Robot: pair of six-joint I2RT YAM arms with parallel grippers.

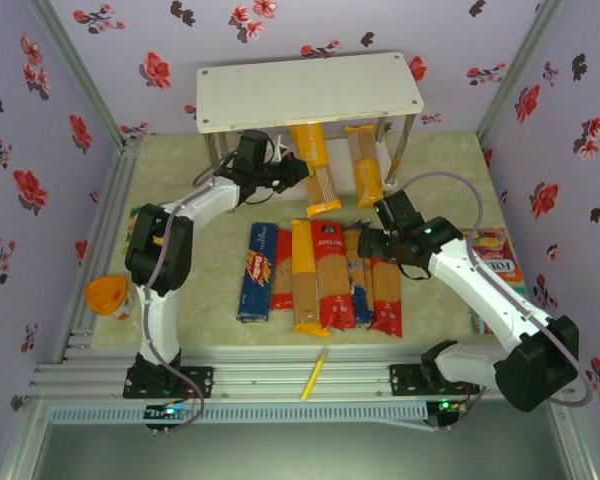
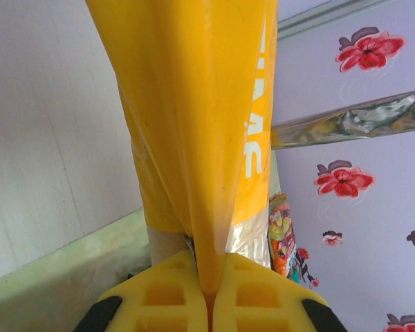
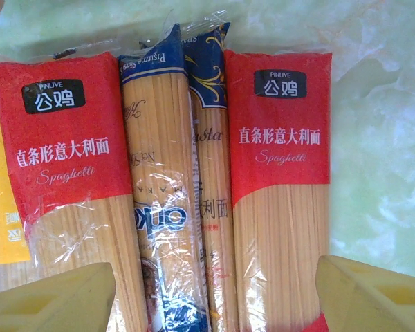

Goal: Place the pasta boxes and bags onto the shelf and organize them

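Note:
My left gripper is above the bare lower board (image 1: pixel 344 174) to the left of the second orange-ended bag, so next it will lower toward that bag and release the yellow-orange one it holds.
The white shelf (image 1: pixel 310 90) stands at the back of the table. My left gripper (image 1: pixel 300 168) (image 2: pixel 209 299) is shut on the middle of a yellow-orange spaghetti bag (image 1: pixel 320 185) (image 2: pixel 200 104) that reaches under the shelf's top board. A second orange-ended bag (image 1: pixel 366 168) lies beside it. A dark-blue box (image 1: pixel 257 270) and several long bags lie in a row mid-table. My right gripper (image 1: pixel 375 240) (image 3: pixel 214 304) hovers open over that row, spanning two blue-ended bags (image 3: pixel 162 180) and a red-ended bag (image 3: pixel 280 138); another red-ended bag (image 3: pixel 62 138) lies to the left.
A thin yellow pen (image 1: pixel 314 376) lies on the front rail. Colourful packets (image 1: pixel 495 255) sit at the right edge, more packets (image 1: pixel 135 225) at the left, with an orange object (image 1: pixel 105 295) by the left arm. A silver shelf post (image 2: pixel 353 121) crosses near the held bag.

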